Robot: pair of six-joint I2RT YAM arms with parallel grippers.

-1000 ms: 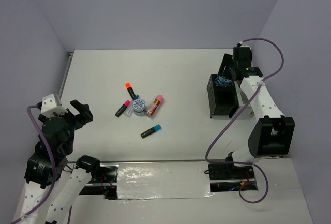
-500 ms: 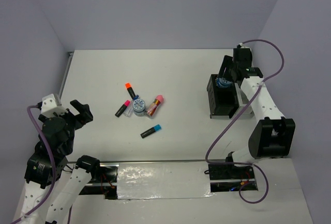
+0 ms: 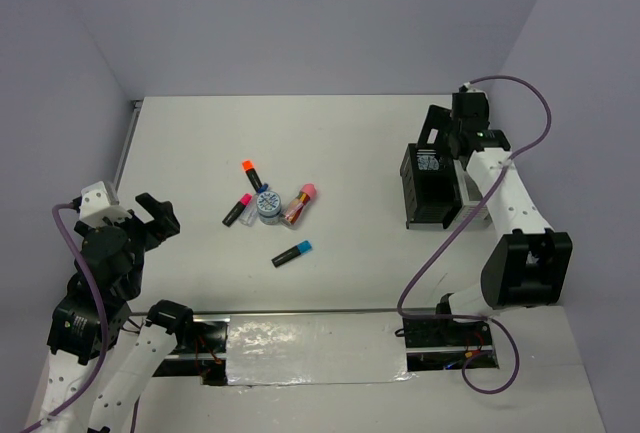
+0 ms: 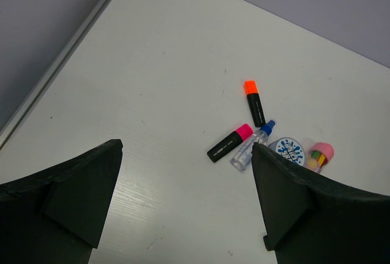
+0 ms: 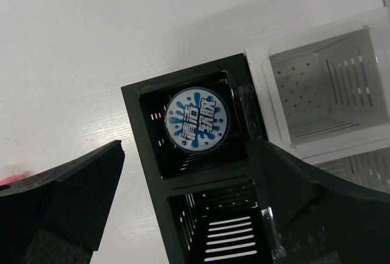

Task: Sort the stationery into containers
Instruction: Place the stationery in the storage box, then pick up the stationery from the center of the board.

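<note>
My right gripper will leave the organiser toward the left in the top view, then lower around the blue-white tub [image 3: 269,205], as its match is in the organiser's far section.
On the table lie an orange-capped marker [image 3: 247,170], a pink-capped marker [image 3: 238,209], a blue-capped marker [image 3: 292,253], a blue-white tub [image 3: 268,202] and a pink-capped tube [image 3: 301,202]. The left wrist view shows the orange marker [image 4: 254,102], the pink marker [image 4: 230,143], a blue-capped bottle [image 4: 253,146] and the tub [image 4: 289,151]. My left gripper [image 4: 186,148] is open and empty, well short of them. My right gripper [image 5: 192,148] is open above the black mesh organiser [image 5: 143,154]. A second tub [image 5: 197,120] lies in its far compartment.
The white holder [image 5: 323,93] with square compartments joins the organiser's right side; the compartments in view hold nothing. The organiser [image 3: 430,193] stands near the table's right edge. A raised strip [image 4: 61,57] runs along the table's left edge.
My right gripper held the second tub over the organiser; now it has opened and pulled back, and the second tub rests in the far compartment. The left arm has not moved.
</note>
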